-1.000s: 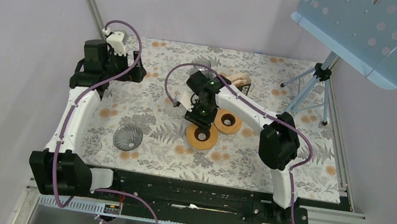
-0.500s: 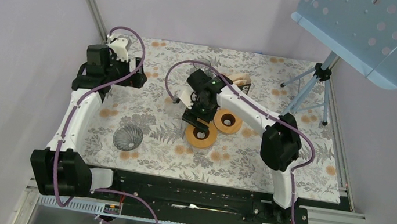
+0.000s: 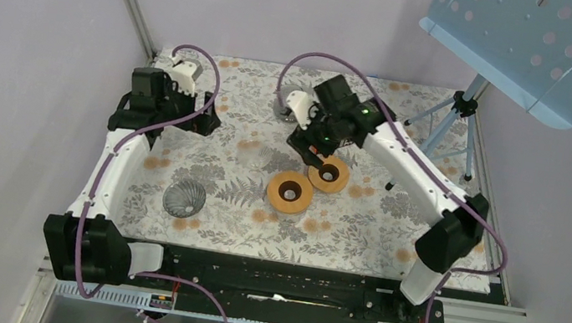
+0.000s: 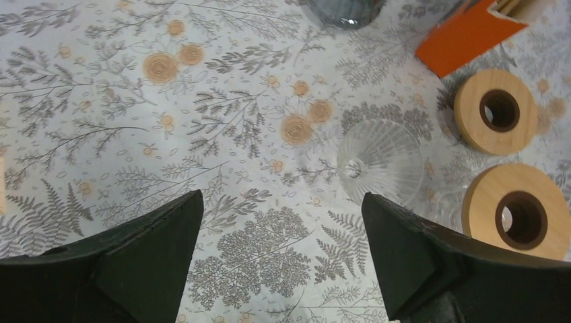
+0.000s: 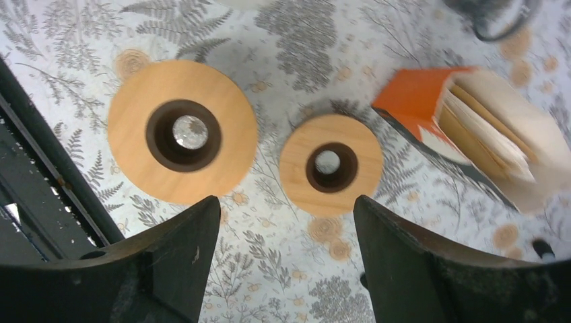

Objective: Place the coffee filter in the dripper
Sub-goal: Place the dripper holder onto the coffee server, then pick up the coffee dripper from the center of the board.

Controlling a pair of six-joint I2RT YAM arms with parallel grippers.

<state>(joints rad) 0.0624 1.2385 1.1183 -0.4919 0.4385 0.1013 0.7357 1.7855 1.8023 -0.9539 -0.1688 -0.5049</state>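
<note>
I need to move my left gripper to the right in the top view and down onto the clear dripper's nearest rim (image 4: 345,183), as this thin rim fits between its open fingers.
Beige paper coffee filters (image 5: 491,134) stand in an orange box (image 5: 417,101) at the right of the right wrist view. In the top view my right arm hides this box. My right gripper (image 5: 286,259) is open and holds nothing. It hovers over the cloth just short of the small wooden ring (image 5: 330,163), with the box beyond it. A clear ribbed glass dripper (image 4: 379,161) lies on the cloth ahead and to the right of my open, unloaded left gripper (image 4: 283,259). In the top view that dripper (image 3: 253,147) is faint, between my left gripper (image 3: 206,119) and right gripper (image 3: 310,144).
Two wooden rings, one large (image 3: 289,193) and one small (image 3: 330,174), lie mid-table. A dark ribbed dripper (image 3: 185,196) sits front left, and a grey glass jug with a handle (image 3: 285,102) at the back. A tripod (image 3: 457,118) with a blue perforated panel (image 3: 535,44) stands back right.
My right arm has swung from over the large ring back and to the right, toward the filter box, and its jaws have widened. My left arm has edged slightly right.
</note>
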